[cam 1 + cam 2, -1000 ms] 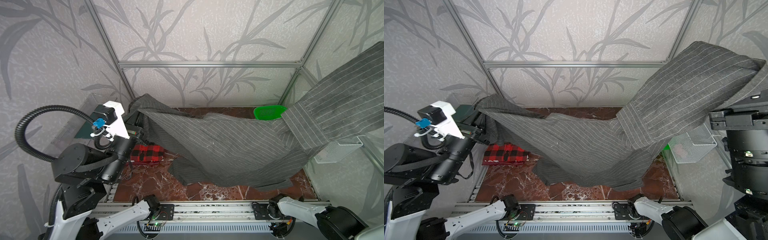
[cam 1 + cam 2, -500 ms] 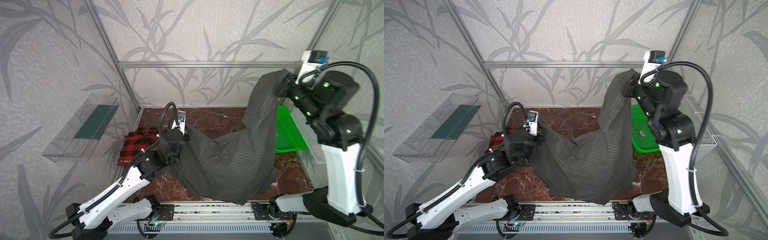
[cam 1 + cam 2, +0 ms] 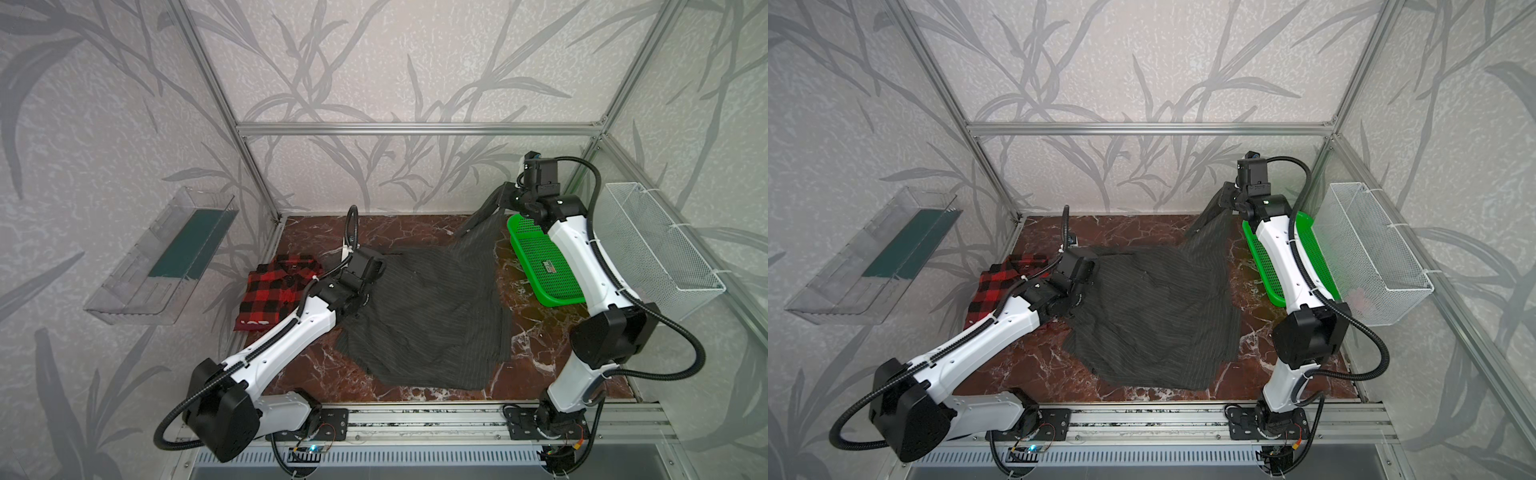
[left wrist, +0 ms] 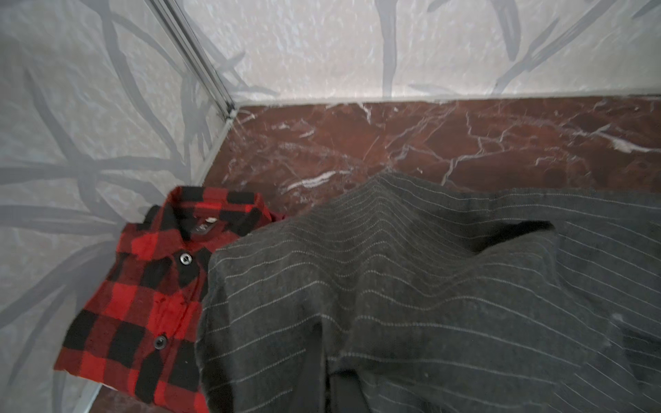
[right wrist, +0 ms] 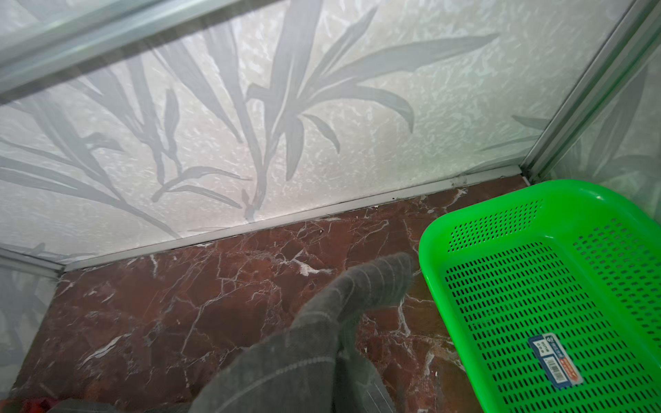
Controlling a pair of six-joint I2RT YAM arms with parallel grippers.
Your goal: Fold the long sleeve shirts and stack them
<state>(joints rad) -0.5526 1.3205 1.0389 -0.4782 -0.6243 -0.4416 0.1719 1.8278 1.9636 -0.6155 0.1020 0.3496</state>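
Note:
I should next move my left gripper down toward the plaid shirt's edge [image 3: 315,272] [image 4: 195,297] beside and below it and release the cloth, which still hangs raised over my fingers.
The dark charcoal pinstriped shirt [image 3: 428,316] [image 3: 1154,316] lies spread and rumpled over the middle of the table. My left gripper [image 3: 374,268] [image 3: 1086,268] is low at its left edge, shut on the cloth. In the left wrist view the cloth [image 4: 393,286] drapes over the jaws. My right gripper [image 3: 500,195] [image 3: 1223,195] is shut on a far corner and holds it raised at the back right, beside the green tray. In the right wrist view the shirt's fabric [image 5: 286,364] wraps the jaws. The red-and-black plaid shirt [image 3: 274,295] [image 3: 992,286] [image 4: 143,314] lies folded at the left wall.
A green perforated tray [image 3: 544,266] [image 5: 558,286] sits at the back right, partly under my right arm. A white wire basket [image 3: 656,249] hangs on the right wall and a clear bin [image 3: 166,257] on the left wall. Bare marble [image 3: 395,232] shows behind the shirt.
Both arms have come down from a high, stretched hold. The charcoal shirt now rests mostly on the table, and only its back right corner stays lifted.

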